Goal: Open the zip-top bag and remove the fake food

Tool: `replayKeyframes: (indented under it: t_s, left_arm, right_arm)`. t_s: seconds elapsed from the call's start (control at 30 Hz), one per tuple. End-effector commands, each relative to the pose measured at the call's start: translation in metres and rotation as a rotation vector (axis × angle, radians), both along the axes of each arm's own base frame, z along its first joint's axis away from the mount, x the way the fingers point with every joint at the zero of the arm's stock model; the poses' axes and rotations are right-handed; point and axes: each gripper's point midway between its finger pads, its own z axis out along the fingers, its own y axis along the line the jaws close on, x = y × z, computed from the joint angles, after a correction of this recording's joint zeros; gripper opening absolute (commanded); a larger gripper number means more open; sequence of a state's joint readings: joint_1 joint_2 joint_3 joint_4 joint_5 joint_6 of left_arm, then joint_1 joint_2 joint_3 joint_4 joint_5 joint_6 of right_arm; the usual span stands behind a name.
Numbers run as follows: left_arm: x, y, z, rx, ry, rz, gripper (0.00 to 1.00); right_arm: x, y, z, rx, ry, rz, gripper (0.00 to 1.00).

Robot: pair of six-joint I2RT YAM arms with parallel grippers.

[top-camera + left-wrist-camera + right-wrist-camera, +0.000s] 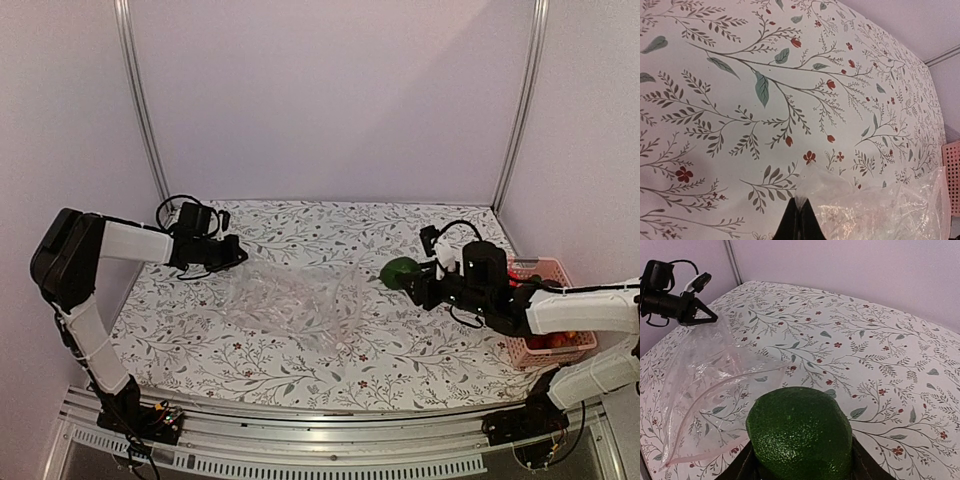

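Observation:
My right gripper swings away from the bag [295, 300] to over the far end of the pink basket next, where the other fake food [560, 340] lies.
The clear zip-top bag [295, 300] lies open and flat on the floral table, with nothing visible inside; it also shows in the right wrist view [705, 385] and the left wrist view [880, 205]. My left gripper [236, 253] is shut on the bag's far left corner [807, 200]. My right gripper [412, 282] is shut on a dark green pebbly fake fruit [401, 272], held just right of the bag; it fills the lower right wrist view [800, 435]. More fake food [560, 340], red and orange pieces, lies in the pink basket.
The pink mesh basket [545, 270] stands at the table's right edge, beside my right arm; a strip of it shows in the left wrist view [952, 175]. Metal frame posts [140, 100] stand at the back corners. The table's front edge [330, 405] runs along a metal rail.

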State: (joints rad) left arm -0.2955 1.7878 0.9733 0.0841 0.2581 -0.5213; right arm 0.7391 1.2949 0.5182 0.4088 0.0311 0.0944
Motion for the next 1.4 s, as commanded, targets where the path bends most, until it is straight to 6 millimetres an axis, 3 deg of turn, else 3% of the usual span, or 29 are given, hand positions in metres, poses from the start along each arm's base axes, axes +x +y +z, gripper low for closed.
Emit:
replayKeyframes:
  t_s: [0.0,0.3,0.57,0.77,1.03,1.2,1.37]
  left_arm:
    - [0.009,-0.001,-0.001,-0.024,0.003,0.006,0.00]
    - [0.011,-0.008,-0.004,-0.054,0.004,-0.014,0.00]
    - [0.013,-0.012,-0.006,-0.077,0.007,-0.029,0.00]
    - [0.017,-0.015,-0.007,-0.087,0.010,-0.038,0.00]
    - [0.020,-0.018,-0.006,-0.097,0.011,-0.045,0.00]
    - [0.020,-0.018,-0.006,-0.101,0.013,-0.046,0.00]
    - [0.020,-0.016,-0.004,-0.099,0.012,-0.039,0.00]
  right_arm:
    - [0.024,-0.074,0.004,0.019,0.120,-0.248,0.46]
    - [0.036,-0.218,0.019,0.059,0.206,-0.679,0.46]
    - [0.036,-0.300,0.019,0.033,0.215,-0.949,0.48]
    - [0.037,-0.331,0.004,0.016,0.259,-1.041,0.49]
    - [0.041,-0.345,-0.006,-0.021,0.283,-1.093,0.53]
    - [0.049,-0.350,-0.012,-0.027,0.307,-1.114,0.78]
    - [0.056,-0.350,-0.004,-0.018,0.294,-1.114,0.92]
